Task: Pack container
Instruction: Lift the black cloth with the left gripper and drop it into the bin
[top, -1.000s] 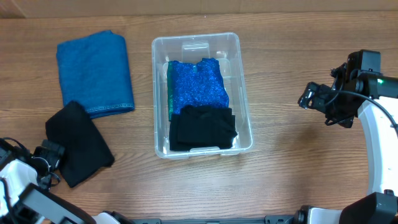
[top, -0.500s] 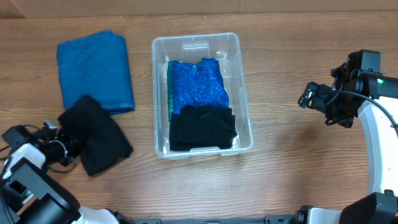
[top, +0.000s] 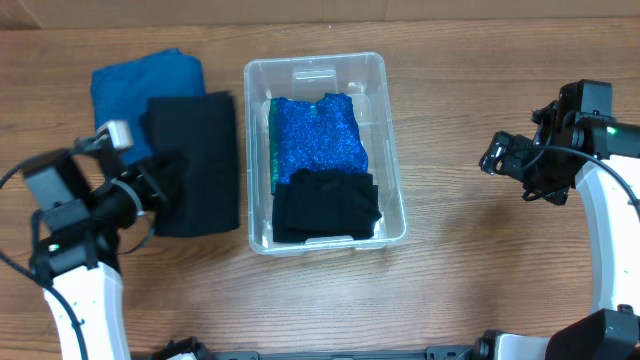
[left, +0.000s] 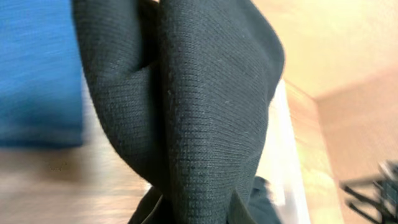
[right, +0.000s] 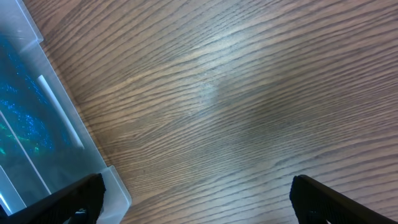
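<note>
The robot's left gripper will move outward and to the right in the overhead view and release its black cloth onto the sparkly blue cloth (top: 318, 140), as the folded black cloth covers the near end of the container.
The clear plastic container (top: 315, 61) stands mid-table and holds a sparkly blue cloth (top: 318, 140) with a folded black cloth (top: 327, 205) at its near end. Just left of it, my left gripper (top: 165, 180) is shut on another black cloth (top: 195, 160), which hangs spread over part of a blue towel (top: 120, 90). In the left wrist view this black cloth (left: 199, 112) fills the frame, pinched in the left gripper (left: 196, 214), with the towel (left: 37, 68) behind it. My right gripper (top: 495, 158) stands open and empty over bare wood to the container's right.
The wooden table (top: 460, 80) is bare wood to the right of the container. In the right wrist view the container's corner (right: 37, 124) lies at the left, and the right gripper (right: 199, 205) spans bare wood.
My left gripper closed on the black cloth at the front left. It has carried the cloth up and to the right, over the blue towel beside the container. The right arm has not moved.
</note>
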